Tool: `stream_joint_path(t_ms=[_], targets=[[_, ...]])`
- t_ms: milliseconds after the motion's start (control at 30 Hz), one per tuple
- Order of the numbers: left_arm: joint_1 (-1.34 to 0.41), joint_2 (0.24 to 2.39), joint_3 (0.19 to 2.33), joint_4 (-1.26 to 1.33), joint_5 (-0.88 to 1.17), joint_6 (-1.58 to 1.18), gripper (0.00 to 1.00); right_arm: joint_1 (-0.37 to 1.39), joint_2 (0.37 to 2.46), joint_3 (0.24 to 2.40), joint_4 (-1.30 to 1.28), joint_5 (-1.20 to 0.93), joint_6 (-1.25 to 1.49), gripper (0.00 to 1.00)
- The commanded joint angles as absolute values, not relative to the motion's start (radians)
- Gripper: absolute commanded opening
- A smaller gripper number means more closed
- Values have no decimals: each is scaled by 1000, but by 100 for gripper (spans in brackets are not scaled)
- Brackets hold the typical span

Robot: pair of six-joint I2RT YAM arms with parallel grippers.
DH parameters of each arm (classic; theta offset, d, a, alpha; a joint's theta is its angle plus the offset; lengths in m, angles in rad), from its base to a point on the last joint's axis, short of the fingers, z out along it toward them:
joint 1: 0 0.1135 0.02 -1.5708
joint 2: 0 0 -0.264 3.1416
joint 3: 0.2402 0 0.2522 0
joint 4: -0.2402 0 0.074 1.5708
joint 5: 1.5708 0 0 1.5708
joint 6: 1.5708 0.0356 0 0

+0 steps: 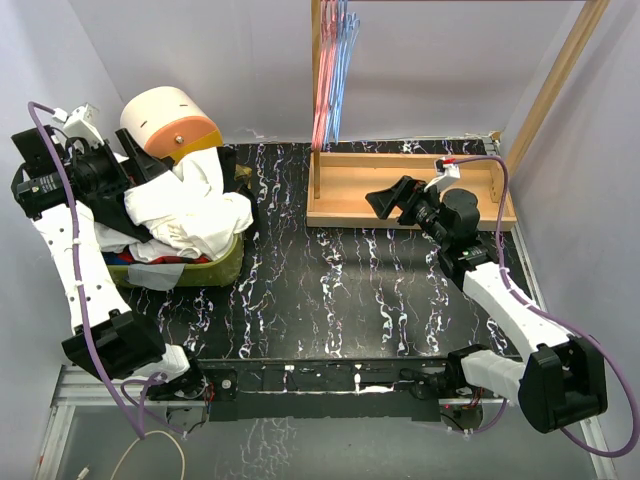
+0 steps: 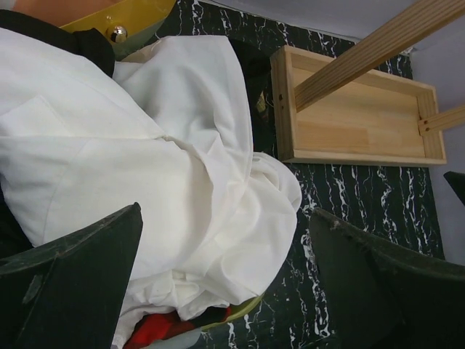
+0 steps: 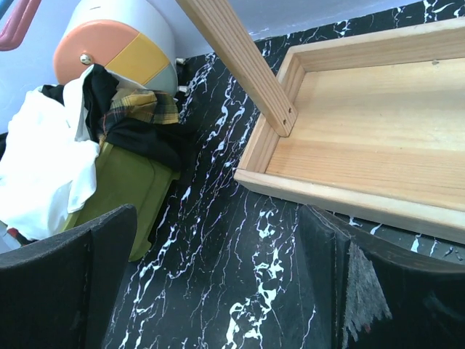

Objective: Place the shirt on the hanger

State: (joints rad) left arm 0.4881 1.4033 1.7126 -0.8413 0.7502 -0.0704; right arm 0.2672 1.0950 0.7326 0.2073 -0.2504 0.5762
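Note:
My left gripper will go down toward the right in the top view onto the raised fold that runs down the shirt (image 1: 190, 205) between my open fingers.
The white shirt (image 1: 190, 205) lies crumpled on top of a pile of clothes in an olive-green basket (image 1: 215, 268) at the left. It fills most of the left part of the left wrist view (image 2: 160, 174) and shows at the left of the right wrist view (image 3: 43, 167). My left gripper (image 1: 140, 175) is open and empty, just above the shirt, with its fingers (image 2: 73, 276) either side of the folds. Several light-blue hangers hang beside pink hangers on the wooden rack at the back. My right gripper (image 1: 385, 200) is open and empty, above the table by the rack's base.
The wooden rack base (image 1: 400, 190) is a shallow tray with upright posts (image 1: 316, 70). A round orange and yellow lid (image 1: 170, 120) stands behind the basket. Black, plaid and red garments (image 3: 138, 120) lie under the shirt. The table (image 1: 330, 300) is black marble-patterned.

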Motion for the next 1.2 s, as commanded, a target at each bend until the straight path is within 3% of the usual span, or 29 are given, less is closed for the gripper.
stream_joint_path(t_ms=[0,333,500,600,733,933,1167], targets=[[491,1373,1721,-875,818,58,97,265,1108,794,269,-288,576,97],[486,1378,1711,-908,931,133,97,265,1096,758,276,-296,599,96],[335,1537,1889,-1145,650,306,97,265,1091,757,263,-296,598,96],[241,1654,2035,-1332,581,433,91,265,1092,756,261,-301,601,96],[217,1687,2062,-1330,566,438,84,265,1084,751,258,-305,602,96],[200,1707,2010,-1281,457,406,76,265,1061,737,232,-298,587,96],[148,1698,1910,-1246,448,401,59,265,1067,737,225,-305,581,96]])
